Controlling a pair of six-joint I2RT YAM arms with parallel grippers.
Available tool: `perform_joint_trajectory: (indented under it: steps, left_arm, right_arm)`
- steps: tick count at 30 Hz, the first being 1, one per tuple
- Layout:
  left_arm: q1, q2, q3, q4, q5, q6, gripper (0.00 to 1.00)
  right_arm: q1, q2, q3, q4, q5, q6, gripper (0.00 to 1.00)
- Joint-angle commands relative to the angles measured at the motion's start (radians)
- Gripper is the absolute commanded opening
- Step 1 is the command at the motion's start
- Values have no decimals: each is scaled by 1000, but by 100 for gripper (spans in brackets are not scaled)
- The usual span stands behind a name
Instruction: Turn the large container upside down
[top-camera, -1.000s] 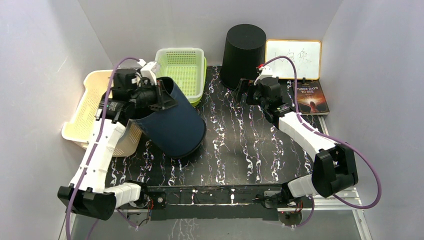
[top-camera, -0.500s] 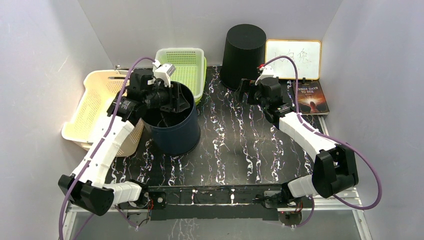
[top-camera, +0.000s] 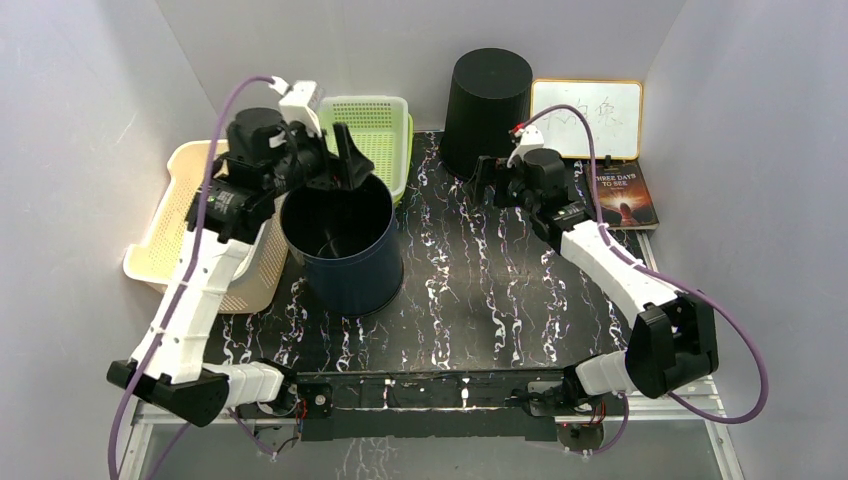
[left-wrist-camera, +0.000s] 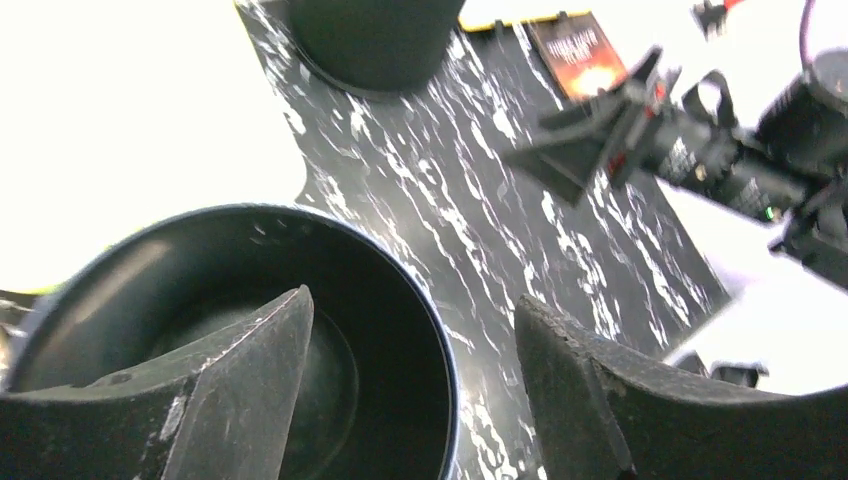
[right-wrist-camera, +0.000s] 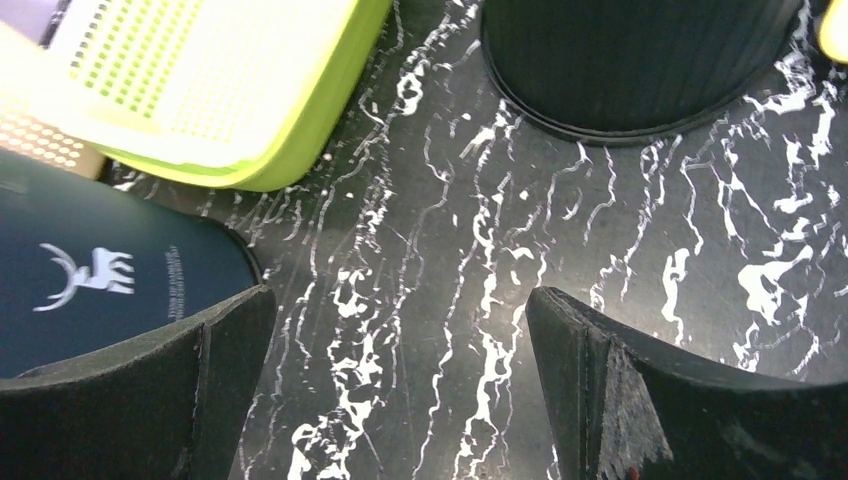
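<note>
My right gripper rises next and moves to the left in the top view, down over the container's near rim (top-camera: 340, 260), since that rim stands clear.
The large container (top-camera: 345, 265) is a dark blue bucket with a white deer mark. It stands upright on the black marbled mat, mouth up, at centre left. My left gripper (top-camera: 335, 162) hovers open just above its far rim. In the left wrist view, one finger (left-wrist-camera: 250, 360) hangs over the container's dark inside (left-wrist-camera: 390, 340) and the other over the mat; neither touches the rim. My right gripper (top-camera: 490, 182) is open and empty, low over the mat (right-wrist-camera: 450, 250) at the back. The right wrist view shows the container's wall (right-wrist-camera: 90, 270) to the left of that gripper (right-wrist-camera: 400, 295).
A black ribbed bin (top-camera: 487, 100) stands upside down at the back centre, just behind the right gripper. A green basket (top-camera: 365, 135) sits behind the blue container and a cream basket (top-camera: 180, 220) to its left. A whiteboard (top-camera: 585, 118) and a book (top-camera: 622, 195) lie at the back right.
The blue container was tilted in the left gripper's grip; it now stands upright. The left gripper has opened, let go of the rim and lifted. The right arm has barely moved.
</note>
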Motion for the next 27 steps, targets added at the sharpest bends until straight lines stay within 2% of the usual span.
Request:
perform_joint_trajectory:
  steps: [1, 5, 8, 15, 17, 21, 27]
  left_arm:
    - [-3, 0, 150, -56, -266, -20, 77]
    - [-3, 38, 218, -92, -448, 13, 82]
    - [-3, 66, 260, -117, -575, 29, 83]
    - [-3, -63, 122, 58, -814, -8, 84]
    - [-2, -117, 64, 102, -845, -9, 84]
    - [-2, -136, 60, 73, -857, -5, 84]
    - [-2, -200, 13, 95, -847, 4, 84]
  right_arm:
    - [32, -37, 147, -17, -117, -34, 98]
    - [96, -22, 237, -57, -203, -41, 98]
    - [209, 20, 360, -143, -172, -106, 98]
    - [496, 102, 516, -236, -146, -234, 98]
    - [570, 133, 545, -257, -181, -286, 97]
    - [680, 221, 633, -329, -196, -381, 96]
    - [745, 344, 740, -412, -138, -455, 98]
